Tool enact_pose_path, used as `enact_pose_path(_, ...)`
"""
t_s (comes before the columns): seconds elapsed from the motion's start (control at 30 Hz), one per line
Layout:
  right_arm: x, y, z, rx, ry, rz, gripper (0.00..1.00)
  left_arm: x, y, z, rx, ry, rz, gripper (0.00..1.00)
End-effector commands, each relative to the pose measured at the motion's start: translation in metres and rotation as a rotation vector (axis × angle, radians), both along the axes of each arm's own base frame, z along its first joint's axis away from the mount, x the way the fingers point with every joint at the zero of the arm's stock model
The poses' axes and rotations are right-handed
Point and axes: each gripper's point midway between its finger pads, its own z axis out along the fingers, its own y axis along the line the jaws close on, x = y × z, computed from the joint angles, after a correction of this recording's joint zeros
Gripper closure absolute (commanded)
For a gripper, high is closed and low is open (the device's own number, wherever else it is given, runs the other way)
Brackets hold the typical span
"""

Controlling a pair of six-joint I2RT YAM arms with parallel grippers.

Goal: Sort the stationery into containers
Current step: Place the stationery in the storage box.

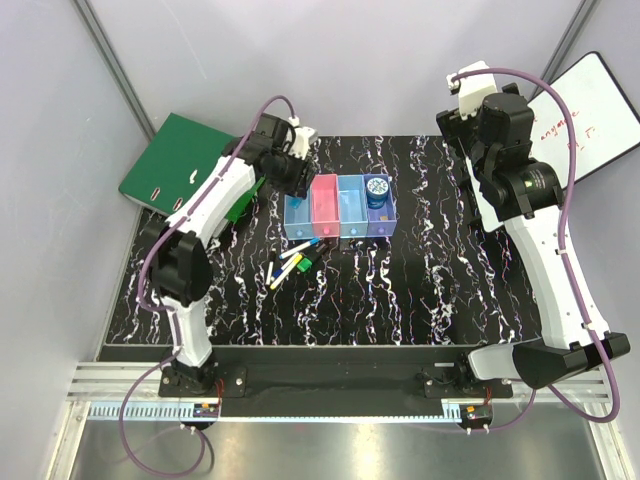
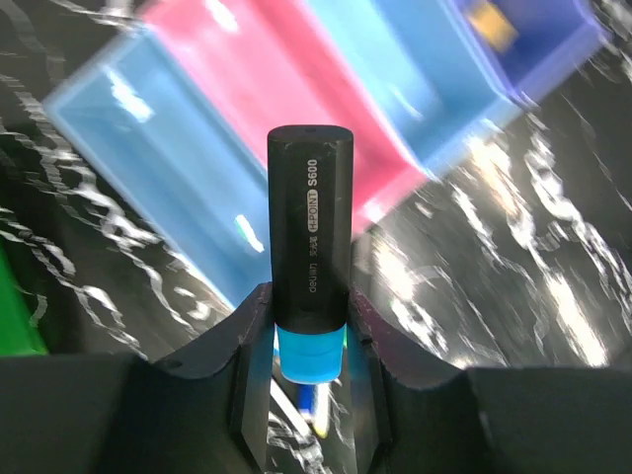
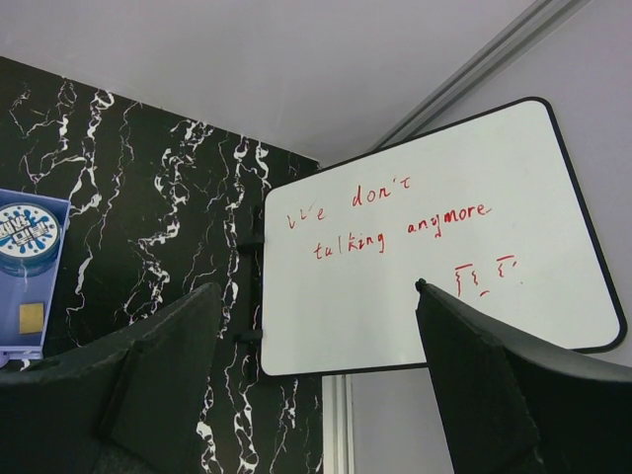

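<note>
Next, my left gripper lowers between the sides of the light blue bin nearest the green binder (image 2: 173,158) below and releases the highlighter inside, as that bin shows empty.
My left gripper (image 2: 309,326) is shut on a blue highlighter with a black cap (image 2: 309,227), held above the containers (image 1: 326,208) near the left light blue bin (image 2: 148,148). Beside that bin come the pink bin (image 2: 267,89), a second light blue bin (image 2: 395,59) and the purple bin (image 2: 533,39). A round blue tin (image 1: 377,188) sits in the purple bin (image 3: 35,331). Several pens and markers (image 1: 293,262) lie on the table in front of the row. My right gripper (image 3: 316,286) is open, empty and raised at the back right, away from the bins.
A large green ring binder (image 1: 175,160) lies at the back left, partly off the black marbled table (image 1: 430,280). A whiteboard with red writing (image 3: 434,237) leans at the back right corner. Grey walls close in the back and sides.
</note>
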Motion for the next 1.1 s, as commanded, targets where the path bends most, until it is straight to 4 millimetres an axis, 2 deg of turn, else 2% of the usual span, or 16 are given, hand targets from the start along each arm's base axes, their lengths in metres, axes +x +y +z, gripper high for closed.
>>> enact_pose_path(0.0, -0.007, 0.003, 0.016, 0.022, -0.043, 0.027, 0.13, 0.041, 0.003, -0.004, -0.01, -0.03, 0.102, 1.0)
enact_pose_path(0.03, -0.008, 0.003, 0.017, 0.021, -0.045, 0.029, 0.13, 0.047, 0.004, -0.018, 0.013, -0.014, 0.114, 1.0)
enact_pose_path(0.1, -0.006, 0.004, 0.015, 0.021, -0.041, 0.028, 0.13, 0.057, 0.004, -0.023, 0.025, -0.023, 0.126, 1.0)
enact_pose_path(0.13, -0.005, 0.005, 0.015, 0.021, -0.041, 0.03, 0.13, 0.063, 0.005, -0.037, 0.048, -0.007, 0.137, 1.0)
enact_pose_path(0.2, -0.004, 0.005, 0.013, 0.02, -0.035, 0.03, 0.12, 0.074, 0.007, -0.047, 0.066, -0.007, 0.153, 1.0)
enact_pose_path(0.47, -0.001, 0.007, 0.006, 0.02, -0.018, 0.035, 0.11, 0.1, 0.023, -0.071, 0.137, -0.033, 0.215, 1.0)
enact_pose_path(0.6, 0.001, 0.009, 0.002, 0.023, -0.009, 0.043, 0.09, 0.106, 0.032, -0.079, 0.168, -0.042, 0.242, 1.0)
enact_pose_path(0.8, 0.002, 0.015, 0.001, 0.04, -0.005, 0.072, 0.0, 0.105, 0.032, -0.096, 0.182, -0.029, 0.224, 1.0)
enact_pose_path(1.07, 0.002, 0.02, 0.0, 0.054, 0.003, 0.098, 0.0, 0.106, 0.034, -0.116, 0.204, 0.0, 0.225, 1.0)
